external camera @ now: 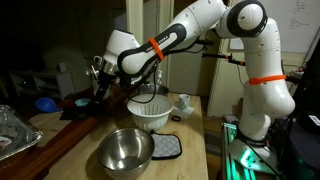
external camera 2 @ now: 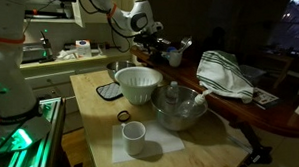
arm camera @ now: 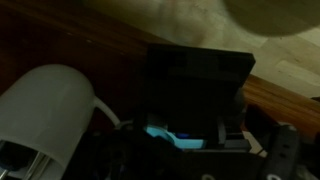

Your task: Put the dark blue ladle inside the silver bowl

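Next, my gripper should lower slightly, almost straight down, and then close, because it is still open and a little too high for the grasp.
The silver bowl (external camera: 125,150) stands empty near the wooden counter's front edge, next to the white ribbed vessel (external camera: 150,112); it also shows in the other exterior view (external camera 2: 179,110). My gripper (external camera: 100,75) hangs over the dark counter at the back, well away from the bowl, and is seen in both exterior views (external camera 2: 151,36). The wrist view is very dark. It shows a black box-shaped holder (arm camera: 195,75), with a teal scoop (arm camera: 165,133) and a small royal-blue patch (arm camera: 181,135) beside it that may be the dark blue ladle. The jaws are lost in shadow.
A grey potholder (external camera: 166,147) lies beside the bowl. A white cup (external camera 2: 134,136) on a napkin, a black ring (external camera 2: 123,117) and a striped towel (external camera 2: 225,74) are on the counters. A foil tray (external camera: 14,130) and a round blue thing (external camera: 45,102) sit to one side.
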Robot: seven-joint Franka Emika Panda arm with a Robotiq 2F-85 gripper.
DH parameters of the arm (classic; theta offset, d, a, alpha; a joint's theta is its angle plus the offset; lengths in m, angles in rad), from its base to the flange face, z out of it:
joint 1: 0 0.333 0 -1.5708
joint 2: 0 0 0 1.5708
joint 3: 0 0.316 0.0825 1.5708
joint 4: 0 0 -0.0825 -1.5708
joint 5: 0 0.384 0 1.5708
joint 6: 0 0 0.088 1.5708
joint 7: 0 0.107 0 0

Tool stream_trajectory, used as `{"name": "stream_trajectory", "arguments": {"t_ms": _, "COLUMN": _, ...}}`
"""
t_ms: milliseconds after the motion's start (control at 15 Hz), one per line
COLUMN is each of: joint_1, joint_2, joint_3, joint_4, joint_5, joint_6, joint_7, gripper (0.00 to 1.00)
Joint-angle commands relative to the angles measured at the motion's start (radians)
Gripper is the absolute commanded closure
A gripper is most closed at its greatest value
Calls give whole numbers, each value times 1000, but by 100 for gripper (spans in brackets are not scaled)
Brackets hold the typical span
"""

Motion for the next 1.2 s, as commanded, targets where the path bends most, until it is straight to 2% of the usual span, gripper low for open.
{"name": "stream_trajectory", "arguments": {"t_ms": 0, "joint_1": -4, "joint_2": 14, "joint_3": 0, "joint_4": -18, "joint_5": 27, "joint_6": 28, "joint_7": 27, "gripper": 0}}
{"name": "stream_trajectory", "arguments": {"t_ms": 333, "joint_1": -13, "joint_2": 30, "joint_3": 2, "joint_4": -16, "joint_5": 58, "joint_6": 32, "joint_7": 36, "gripper": 0}}
{"name": "stream_trajectory", "arguments": {"t_ms": 467, "joint_1": -25, "joint_2": 45, "joint_3": 11, "joint_4": -3, "joint_5": 88, "joint_6": 23, "joint_7": 17, "gripper": 26}}
{"name": "stream_trajectory", "arguments": {"t_ms": 667, "joint_1": -30, "joint_2": 52, "joint_3": 17, "joint_4": 6, "joint_5": 118, "joint_6": 4, "joint_7": 13, "gripper": 47}}
{"name": "stream_trajectory", "arguments": {"t_ms": 733, "joint_1": -29, "joint_2": 55, "joint_3": 14, "joint_4": 9, "joint_5": 116, "joint_6": -2, "joint_7": 15, "gripper": 58}}
{"name": "stream_trajectory", "arguments": {"t_ms": 867, "joint_1": -26, "joint_2": 49, "joint_3": 11, "joint_4": 8, "joint_5": 107, "joint_6": -10, "joint_7": 17, "gripper": 59}}
{"name": "stream_trajectory", "arguments": {"t_ms": 1133, "joint_1": -20, "joint_2": -41, "joint_3": 18, "joint_4": -51, "joint_5": 87, "joint_6": -61, "joint_7": -7, "gripper": 59}}
